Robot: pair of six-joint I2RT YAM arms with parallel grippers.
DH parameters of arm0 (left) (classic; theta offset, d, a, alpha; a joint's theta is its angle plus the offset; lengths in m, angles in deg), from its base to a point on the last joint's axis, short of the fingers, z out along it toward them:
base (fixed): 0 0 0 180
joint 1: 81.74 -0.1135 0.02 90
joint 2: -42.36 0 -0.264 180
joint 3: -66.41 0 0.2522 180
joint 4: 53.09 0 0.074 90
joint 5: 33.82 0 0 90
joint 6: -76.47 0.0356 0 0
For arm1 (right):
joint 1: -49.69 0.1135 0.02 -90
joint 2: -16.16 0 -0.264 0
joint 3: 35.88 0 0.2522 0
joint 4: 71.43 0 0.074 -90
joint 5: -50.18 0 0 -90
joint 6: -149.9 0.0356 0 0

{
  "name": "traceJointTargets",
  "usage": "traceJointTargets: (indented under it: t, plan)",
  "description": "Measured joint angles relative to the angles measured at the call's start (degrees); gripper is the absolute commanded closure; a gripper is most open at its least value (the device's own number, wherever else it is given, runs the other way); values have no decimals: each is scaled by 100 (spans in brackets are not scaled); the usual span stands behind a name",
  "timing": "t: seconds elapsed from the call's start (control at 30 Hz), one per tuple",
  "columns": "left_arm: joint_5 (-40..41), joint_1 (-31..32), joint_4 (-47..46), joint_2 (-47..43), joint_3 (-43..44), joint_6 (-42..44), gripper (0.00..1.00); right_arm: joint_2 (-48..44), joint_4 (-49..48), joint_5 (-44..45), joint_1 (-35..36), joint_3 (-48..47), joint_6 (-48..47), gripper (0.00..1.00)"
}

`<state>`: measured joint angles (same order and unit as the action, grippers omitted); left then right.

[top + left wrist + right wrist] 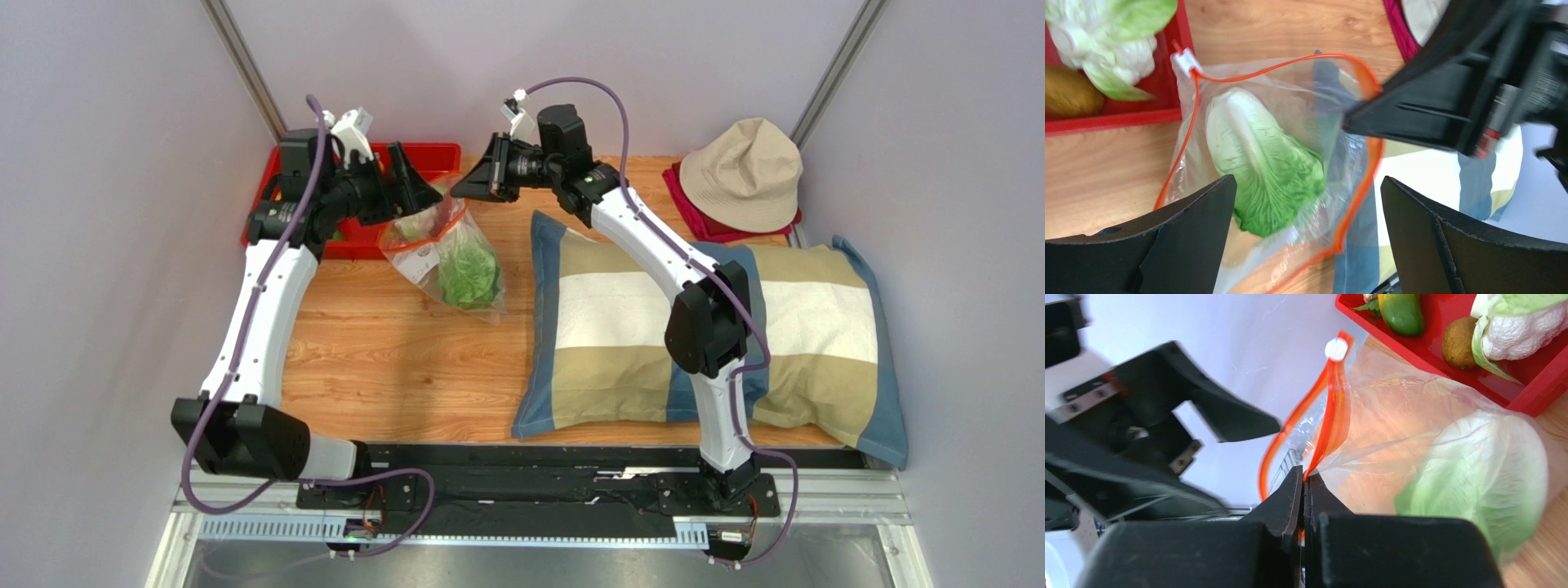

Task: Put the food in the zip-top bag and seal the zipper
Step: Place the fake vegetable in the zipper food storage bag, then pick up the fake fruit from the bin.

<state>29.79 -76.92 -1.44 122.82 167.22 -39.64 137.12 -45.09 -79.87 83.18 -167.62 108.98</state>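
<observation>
My left gripper moves to the left in the top view and down into the tray's left end next, since the lettuce (467, 277) is already bagged.
The zip-top bag (429, 245) hangs with its mouth up at the back of the table, and a leafy green lettuce (467, 277) lies inside it. My right gripper (1303, 474) is shut on the orange zipper (1333, 416) at the bag's rim, below the white slider (1336, 349). My left gripper (1308, 184) hovers open over the mouth of the bag (1333, 92), with the lettuce (1260, 165) below and between its fingers and nothing held. More food stays in the red tray (1118, 113): a cauliflower (1106, 43) and a brown piece (1069, 92).
A checked pillow (711, 331) covers the right half of the table. A beige hat (745, 172) rests on a red cloth (687, 208) at the back right. The red tray (436, 157) sits at the back left, close to the wall. A green fruit (1402, 312) lies in it.
</observation>
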Motion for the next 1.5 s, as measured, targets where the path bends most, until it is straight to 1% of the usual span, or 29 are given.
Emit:
traceJointTargets:
  t: [0.1, 0.17, 0.23, 0.33, 0.47, 0.63, 0.7, 0.83, 0.97, 1.03, 1.2, 1.3, 1.4, 1.5]
  plan:
    - [-219, -234, 61, -387, 9, 240, 8, 0, -7, -46, 0, 50, 2, 100]
    - [-332, -511, 103, -579, 0, 348, 9, 0, -28, -76, 0, 76, 0, 100]
    - [-369, -793, 155, -643, 0, 435, 8, 0, 0, -109, 0, 96, -33, 100]
    - [-328, -1099, 264, -514, 9, 632, 8, 0, 155, -98, -31, 94, -334, 100]
    - [114, -1161, 483, 122, 407, 1038, 8, -24, 737, 188, -83, 149, -1071, 100]
    - [737, -1215, 557, 1237, 1231, 1401, 13, -203, 1447, 883, -229, 595, -1937, 100]
    - [837, -1237, 560, 1637, 1475, 1471, 14, -229, 1602, 1123, -293, 710, -2186, 100]
    - [787, -1241, 540, 2441, 1939, 1558, 14, -245, 1814, 1473, -376, 763, -2529, 100]
    - [824, -1244, 603, 3373, 2664, 1617, 12, -341, 1899, 1679, -415, 822, -2745, 100]
    - [957, -1244, 595, 3735, 2898, 1617, 15, -378, 1934, 1709, -424, 822, -2804, 100]
    - [1613, -1355, 610, 4059, 2970, 1523, 18, -417, 1976, 1725, -444, 822, -2905, 100]
    - [2048, -1425, 605, 4269, 3287, 1432, 20, -415, 1985, 1720, -444, 820, -2920, 100]
    - [2302, -1521, 511, 4568, 3713, 1290, 20, -415, 1989, 1718, -444, 807, -2922, 100]
    - [2492, -1635, 472, 4675, 3727, 1231, 18, -413, 2009, 1718, -446, 763, -2927, 100]
